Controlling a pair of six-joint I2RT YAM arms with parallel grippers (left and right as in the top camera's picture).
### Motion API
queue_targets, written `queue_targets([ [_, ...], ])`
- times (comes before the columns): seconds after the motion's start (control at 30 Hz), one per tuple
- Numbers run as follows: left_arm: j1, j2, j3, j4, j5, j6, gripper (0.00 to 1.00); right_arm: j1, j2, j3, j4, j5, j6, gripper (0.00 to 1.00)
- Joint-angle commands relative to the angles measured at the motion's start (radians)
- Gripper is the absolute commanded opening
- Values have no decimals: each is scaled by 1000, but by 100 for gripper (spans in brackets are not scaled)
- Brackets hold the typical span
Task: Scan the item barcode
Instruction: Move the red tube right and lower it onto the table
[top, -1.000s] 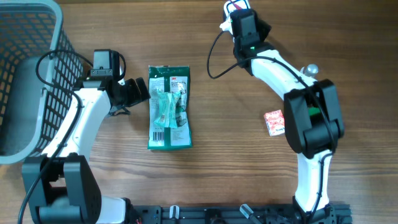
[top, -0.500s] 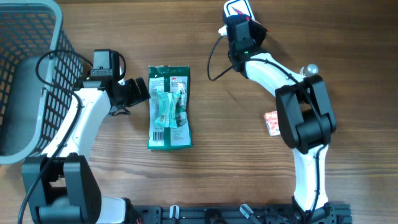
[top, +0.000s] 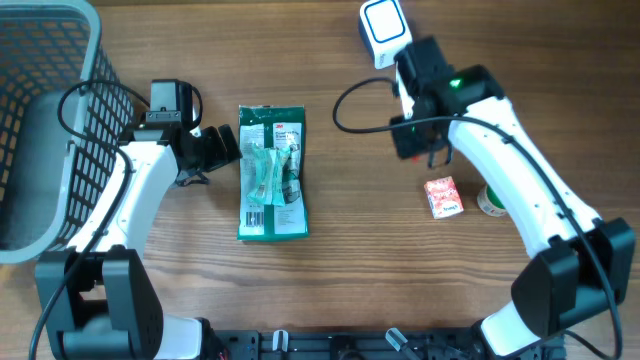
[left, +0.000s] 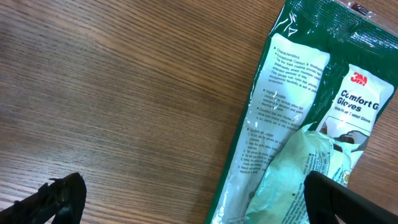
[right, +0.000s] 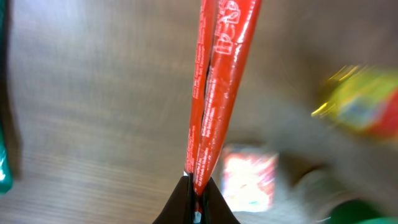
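Observation:
The small red-and-white box lies clear of the scanner, nearer my base. The packet (right: 217, 81) comes free next, as my right gripper moves down and back over the box and lets go.
My right gripper (right: 198, 186) is shut on the bottom edge of a thin red packet (right: 217, 81), which stands edge-on up the blurred right wrist view. From overhead the right gripper (top: 412, 142) hangs below a white scanner with a blue face (top: 383, 22); the packet is hidden under the arm there. My left gripper (top: 225, 147) is open beside the left edge of a green glove package (top: 272, 172). In the left wrist view one black fingertip (left: 56, 199) is over bare wood and the other reaches over the package (left: 292, 118).
A small red-and-white box (top: 443, 197) and a small tub with a green lid (top: 490, 200) lie at the right, under the right arm. A grey mesh basket (top: 45, 120) fills the far left. A black cable (top: 350, 100) loops beside the right arm.
The right arm has swung away from the scanner at the top edge, toward the front, with the red packet still in its jaws. The left arm and glove package have not moved.

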Motion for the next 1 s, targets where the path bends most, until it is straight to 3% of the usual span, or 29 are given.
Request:
queue_targets([
  [0.0,1,8,-3,0,-2,8,100,-1,15,-143,46,-94,114,6],
  [0.27,1,8,-3,0,-2,8,100,-2,15,-235,19,21,126,5],
  [0.4,1,8,-3,0,-2,8,100,-5,15,-235,-39,175,203,5],
  [0.77,1,8,-3,0,-2,8,100,-5,15,-321,-27,270,156,8],
  [0.87,1,8,-3,0,-2,8,100,-5,15,-360,18,269,140,13],
  [0.9,1,8,-3,0,-2,8,100,-5,15,-368,29,270,140,19],
  [0.93,1,8,-3,0,-2,8,100,-5,15,-377,41,270,140,34],
  [0.97,1,8,-3,0,-2,8,100,-5,15,-380,53,269,140,38],
])
